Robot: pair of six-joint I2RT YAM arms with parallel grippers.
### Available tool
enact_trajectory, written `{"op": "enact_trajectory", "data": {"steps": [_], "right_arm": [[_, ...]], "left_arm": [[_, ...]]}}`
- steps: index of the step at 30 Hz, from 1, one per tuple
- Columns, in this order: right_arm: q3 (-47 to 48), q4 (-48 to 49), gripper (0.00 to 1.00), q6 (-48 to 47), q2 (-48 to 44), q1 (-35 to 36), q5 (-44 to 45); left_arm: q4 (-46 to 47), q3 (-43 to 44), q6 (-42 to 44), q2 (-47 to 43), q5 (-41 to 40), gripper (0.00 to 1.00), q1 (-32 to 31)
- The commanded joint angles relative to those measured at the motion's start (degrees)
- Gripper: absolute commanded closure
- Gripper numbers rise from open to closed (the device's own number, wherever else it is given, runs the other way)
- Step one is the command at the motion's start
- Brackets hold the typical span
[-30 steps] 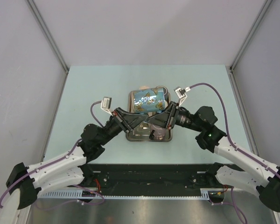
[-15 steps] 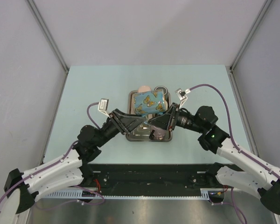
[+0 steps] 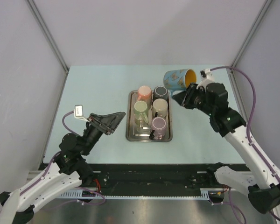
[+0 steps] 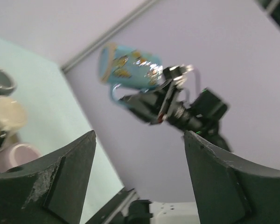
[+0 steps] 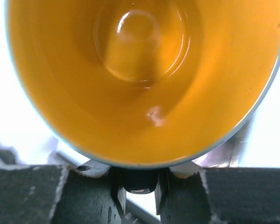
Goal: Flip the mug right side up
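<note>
My right gripper turns fingers-down next, since the mug's opening still faces sideways. It then lowers the mug base-first onto the bare tabletop away from the tray and lets go.
The mug (image 3: 176, 79) is light blue with butterflies and an orange inside. It hangs in the air over the table's back right, lying on its side with the mouth facing right. My right gripper (image 3: 186, 97) is shut on its handle. In the right wrist view the orange inside of the mug (image 5: 144, 70) fills the frame, and the right gripper (image 5: 140, 183) pinches the handle under the rim. The left wrist view shows the mug (image 4: 130, 67) far off. My left gripper (image 3: 117, 122) (image 4: 139, 140) stands open and holds nothing, left of the tray.
A metal tray (image 3: 129, 135) sits mid-table with several mugs: a pink-orange one (image 3: 144, 91), a dark one (image 3: 160, 92), a green one (image 3: 140, 108), a cream one (image 3: 159, 106) and a pink one (image 3: 158, 123). Grey walls close in both sides.
My left gripper let go of the mug, opened and drew back to the left. My right gripper carried the mug from above the tray up to the back right.
</note>
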Motion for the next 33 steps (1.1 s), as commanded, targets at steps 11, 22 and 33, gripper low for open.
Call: {"op": "enact_trajectory", "data": {"steps": [11,22,33], "right_arm": [[27.1,-14.5,1.00,-11.2,31.4,-19.7,37.2],[46.0,-20.4,1.00,-10.9,56.6,-24.8,37.5],[58.1,-25.0,1.00,-11.9,71.1,-26.0,35.2]], "left_arm": [[-34.3,7.0,2.0,0.8,-8.4,0.20,0.4],[-38.0,6.2,5.9,-1.2,-8.9,0.20,0.4],[-37.4,4.8,7.4,2.7,-9.6,0.20,0.4]]}}
